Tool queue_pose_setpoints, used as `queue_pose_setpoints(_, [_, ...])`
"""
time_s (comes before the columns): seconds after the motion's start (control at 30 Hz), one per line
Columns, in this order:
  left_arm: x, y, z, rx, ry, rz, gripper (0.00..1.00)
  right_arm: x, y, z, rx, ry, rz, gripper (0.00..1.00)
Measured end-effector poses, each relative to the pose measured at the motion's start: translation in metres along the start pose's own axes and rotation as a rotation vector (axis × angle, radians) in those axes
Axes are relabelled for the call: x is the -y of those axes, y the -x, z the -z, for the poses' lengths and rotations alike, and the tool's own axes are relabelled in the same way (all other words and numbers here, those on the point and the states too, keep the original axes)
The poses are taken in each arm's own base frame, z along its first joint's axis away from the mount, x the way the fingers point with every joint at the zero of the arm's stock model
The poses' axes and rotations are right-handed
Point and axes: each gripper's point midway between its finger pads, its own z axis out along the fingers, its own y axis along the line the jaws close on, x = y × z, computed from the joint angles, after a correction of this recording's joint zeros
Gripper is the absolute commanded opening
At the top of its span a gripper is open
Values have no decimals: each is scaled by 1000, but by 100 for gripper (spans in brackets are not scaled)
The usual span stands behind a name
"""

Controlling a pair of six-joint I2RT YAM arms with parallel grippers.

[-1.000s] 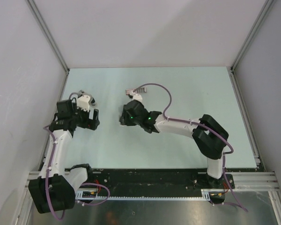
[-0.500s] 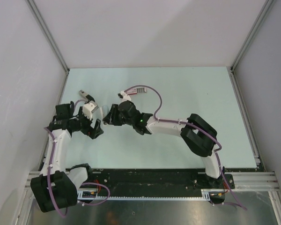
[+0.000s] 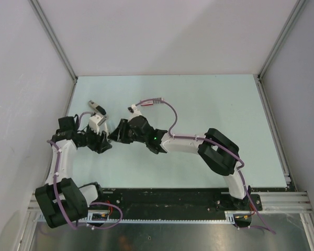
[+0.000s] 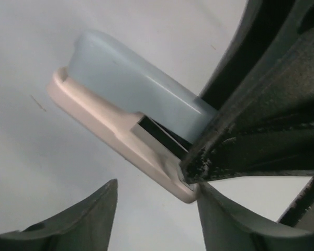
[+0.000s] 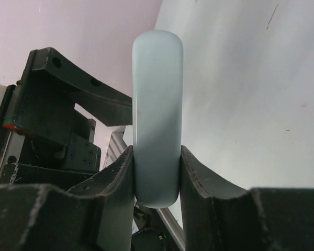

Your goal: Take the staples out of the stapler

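My right gripper moves down and a little back to release the stapler (image 4: 131,99) on the bare tabletop next, because it still hangs in the air.
The stapler (image 4: 131,99) has a pale blue top and a cream base with a dark slot between them. My right gripper (image 5: 156,180) is shut on its blue body (image 5: 157,104) and holds it above the table, pointing at the left arm. My left gripper (image 4: 157,212) is open. The stapler's cream end lies between its fingers and touches the right finger (image 4: 225,219). In the top view the two grippers meet at the left, left gripper (image 3: 102,142) and right gripper (image 3: 115,135), and the stapler shows between them.
The pale green table (image 3: 209,104) spreads out behind and to the right of the arms. White walls with metal posts (image 3: 55,42) close it in at the left, back and right. Purple cables (image 3: 170,112) loop over the right arm.
My right gripper has carried the stapler to the left, up to the left gripper. My left gripper has swung down and round to face it.
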Motion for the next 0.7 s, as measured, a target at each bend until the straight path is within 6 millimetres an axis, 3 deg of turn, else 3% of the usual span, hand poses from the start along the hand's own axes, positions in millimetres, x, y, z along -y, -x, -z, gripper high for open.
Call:
queue_pose_setpoints(0.37, [14, -2, -1, 26, -85, 53, 30, 0, -1, -3, 3, 8, -22, 0])
queue_pose_setpoints(0.47, [16, -1, 2, 31, -82, 39, 17, -1, -1, -3, 3, 10, -30, 0])
queue_pose_setpoints(0.57, [11, 0, 7, 35, -48, 11, 2, -4, -3, -2, -12, 25, -33, 0])
queue_pose_setpoints(0.7, [-5, -6, 12, 17, 18, -4, 0, -6, -10, 0, -50, 41, -32, 0])
